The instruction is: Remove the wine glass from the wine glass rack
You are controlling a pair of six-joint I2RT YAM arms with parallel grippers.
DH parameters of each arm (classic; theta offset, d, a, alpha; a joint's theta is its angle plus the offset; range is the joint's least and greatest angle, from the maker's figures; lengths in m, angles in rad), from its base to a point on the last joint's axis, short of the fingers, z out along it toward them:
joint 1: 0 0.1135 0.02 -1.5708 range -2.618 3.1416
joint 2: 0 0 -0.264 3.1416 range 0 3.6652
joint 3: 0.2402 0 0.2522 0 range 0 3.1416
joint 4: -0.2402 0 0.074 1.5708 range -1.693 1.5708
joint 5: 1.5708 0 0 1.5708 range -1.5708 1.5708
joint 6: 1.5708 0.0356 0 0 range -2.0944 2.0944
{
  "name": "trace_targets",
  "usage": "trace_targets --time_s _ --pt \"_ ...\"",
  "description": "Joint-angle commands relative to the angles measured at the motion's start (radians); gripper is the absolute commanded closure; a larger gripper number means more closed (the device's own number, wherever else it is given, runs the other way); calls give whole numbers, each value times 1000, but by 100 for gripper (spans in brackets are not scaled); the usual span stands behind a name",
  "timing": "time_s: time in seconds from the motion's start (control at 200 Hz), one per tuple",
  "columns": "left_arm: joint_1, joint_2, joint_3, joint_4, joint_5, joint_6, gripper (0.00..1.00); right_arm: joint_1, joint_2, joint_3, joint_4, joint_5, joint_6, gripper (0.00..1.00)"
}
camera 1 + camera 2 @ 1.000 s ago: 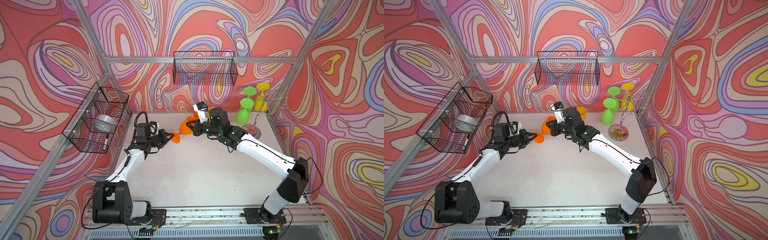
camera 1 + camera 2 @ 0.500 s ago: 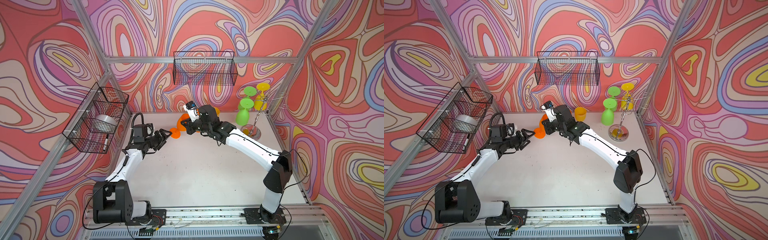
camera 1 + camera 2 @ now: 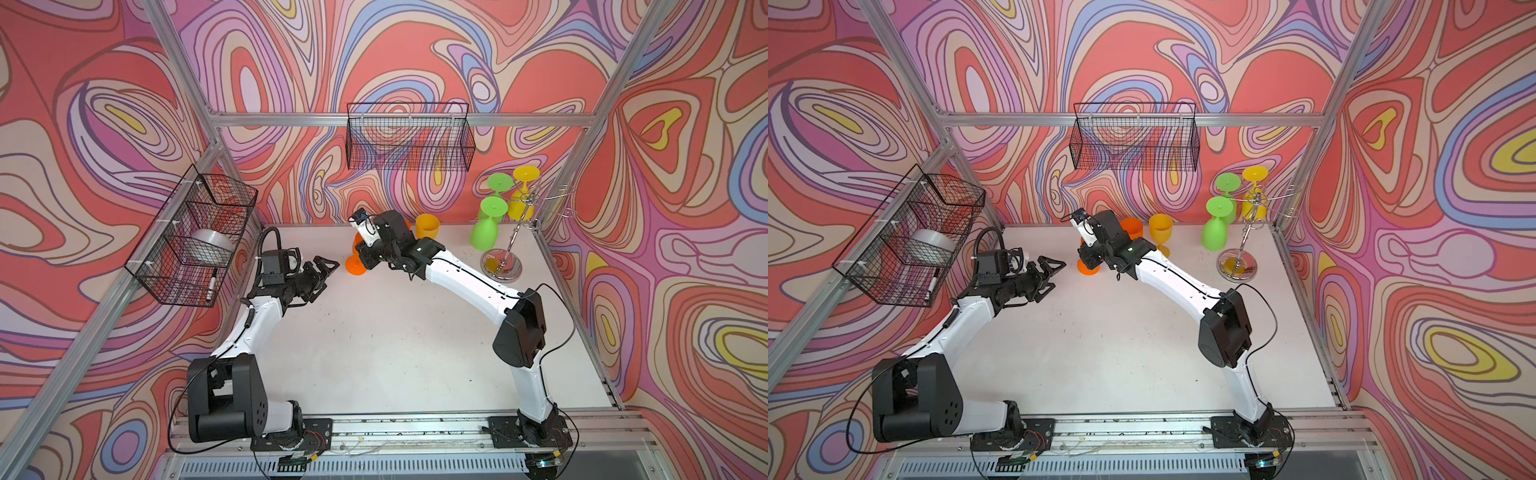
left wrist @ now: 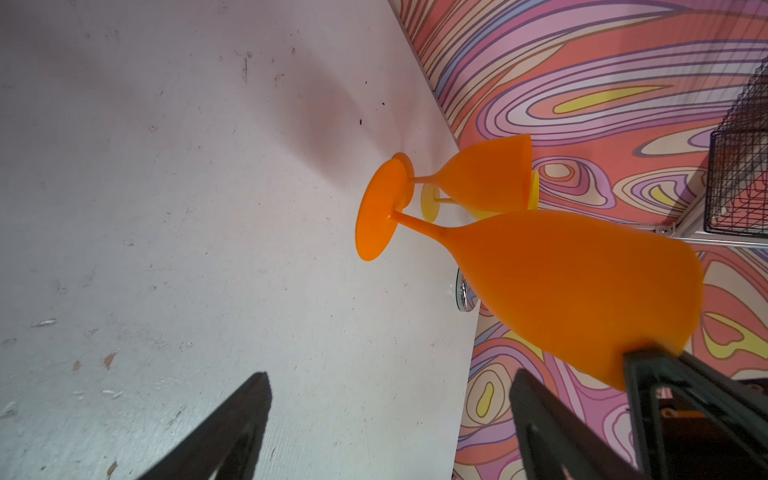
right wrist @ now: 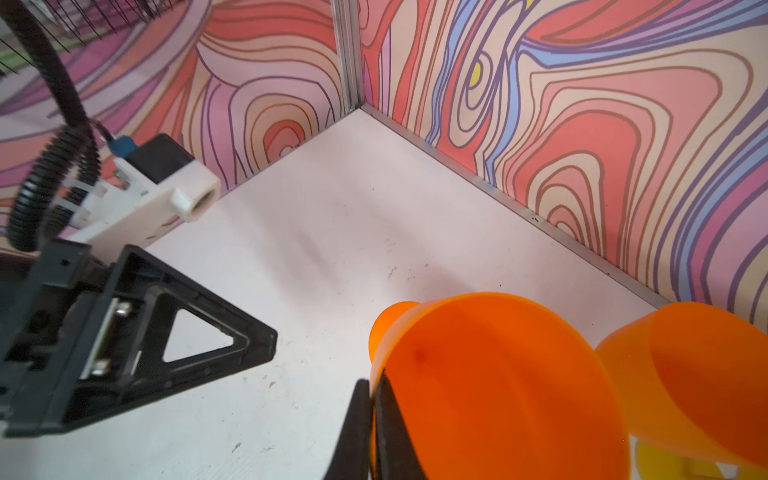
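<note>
I should lower and tilt my right gripper until the orange wine glass [image 5: 498,386] stands upright, then let go of the glass's rim, as the clear tabletop is just below the gripper.
My right gripper [image 5: 374,388] is shut on the rim of an orange wine glass [image 5: 498,386], one finger inside the bowl and one outside. The glass [image 4: 561,282] is tilted, and its foot [image 3: 356,264] is at or just above the table. My left gripper [image 3: 328,266] stands open with nothing in it, a little to the left of that foot. The chrome wine glass rack [image 3: 501,266] stands at the back right. Two green glasses [image 3: 484,230] and a yellow one [image 3: 524,195] hang upside down from its arms.
A second orange glass [image 3: 1131,227] and a yellow-orange glass [image 3: 428,226] stand upright at the back wall, behind my right wrist. A black mesh basket [image 3: 409,137] hangs on the back wall. Another basket [image 3: 195,237] on the left wall holds a white bowl and a pen.
My left gripper has opened, let go of the orange glass's foot and drawn back a little. My right arm has carried the glass to the left and brought its foot down.
</note>
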Motion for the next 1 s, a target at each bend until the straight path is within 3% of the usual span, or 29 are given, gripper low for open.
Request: trace_targets --time_s 0.0,0.376,0.997 --pt "12 17 -6 30 20 -15 10 4 58 83 -81 21 -54 100" --pt "18 45 -18 68 44 -41 10 0 147 169 -161 107 -142 100" --pt "18 49 -19 90 66 -43 10 -59 239 201 -76 96 -184 100"
